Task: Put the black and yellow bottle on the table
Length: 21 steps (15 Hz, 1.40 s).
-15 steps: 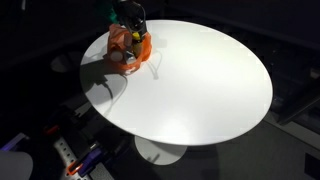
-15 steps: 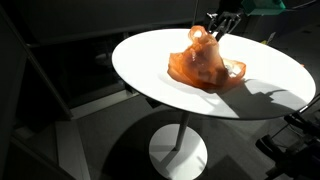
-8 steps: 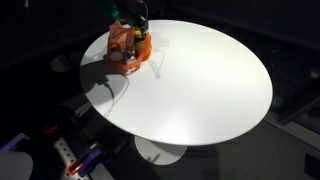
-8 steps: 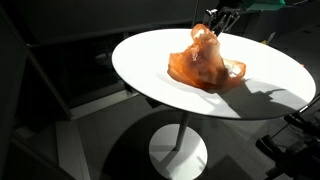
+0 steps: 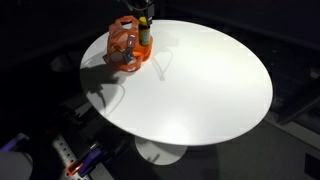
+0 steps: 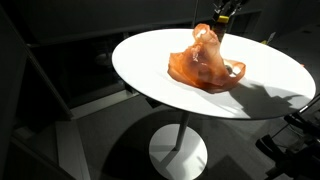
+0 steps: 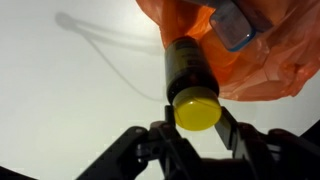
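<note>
My gripper holds the bottle (image 5: 146,36) and will next carry it away from the bag and down onto the table. The table beside the orange plastic bag (image 5: 124,45) is open.
My gripper (image 7: 196,120) is shut on the black and yellow bottle (image 7: 188,65). In the wrist view the bottle's yellow end faces the camera between the two fingers and its dark body points toward the orange plastic bag (image 7: 250,50). In an exterior view the gripper (image 5: 145,18) holds the bottle (image 5: 146,36) just above the bag (image 5: 124,45), at the far edge of the round white table (image 5: 200,90). In an exterior view the gripper (image 6: 222,12) hangs above the top of the bag (image 6: 205,65) on the table (image 6: 150,50).
A white-and-blue labelled container (image 7: 235,25) lies inside the orange bag. A thin shadow (image 7: 110,60) trails over the tabletop. The table's pedestal base (image 6: 178,155) stands on a dark floor. Cluttered items (image 5: 75,160) lie on the floor beside the table.
The gripper has risen from the mouth of the orange bag with the bottle in it. The bag has stayed in place.
</note>
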Tool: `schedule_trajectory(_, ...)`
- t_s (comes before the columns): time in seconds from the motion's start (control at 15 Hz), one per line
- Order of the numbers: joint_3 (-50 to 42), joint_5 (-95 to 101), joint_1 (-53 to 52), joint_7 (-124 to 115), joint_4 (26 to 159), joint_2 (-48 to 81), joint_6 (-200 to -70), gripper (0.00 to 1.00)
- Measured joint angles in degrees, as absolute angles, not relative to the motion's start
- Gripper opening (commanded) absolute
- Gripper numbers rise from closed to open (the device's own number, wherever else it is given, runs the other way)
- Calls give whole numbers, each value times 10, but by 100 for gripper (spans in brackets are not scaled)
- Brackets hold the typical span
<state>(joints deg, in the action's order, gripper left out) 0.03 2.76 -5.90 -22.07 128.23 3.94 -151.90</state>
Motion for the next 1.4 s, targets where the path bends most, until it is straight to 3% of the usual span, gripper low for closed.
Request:
schedule_trajectory(1.0, -58, 156, 15, -339, 1370, 29, -1513, 20)
schedule_trajectory(1.07, -58, 164, 15, -346, 1377, 29, -1513, 37)
schedule_trajectory(1.13, -58, 169, 15, -351, 1383, 29, -1513, 69)
schedule_trajectory(1.2, -58, 172, 15, -355, 1388, 29, -1513, 70)
schedule_trajectory(1.4, -57, 173, 15, -356, 1393, 28, -1513, 92)
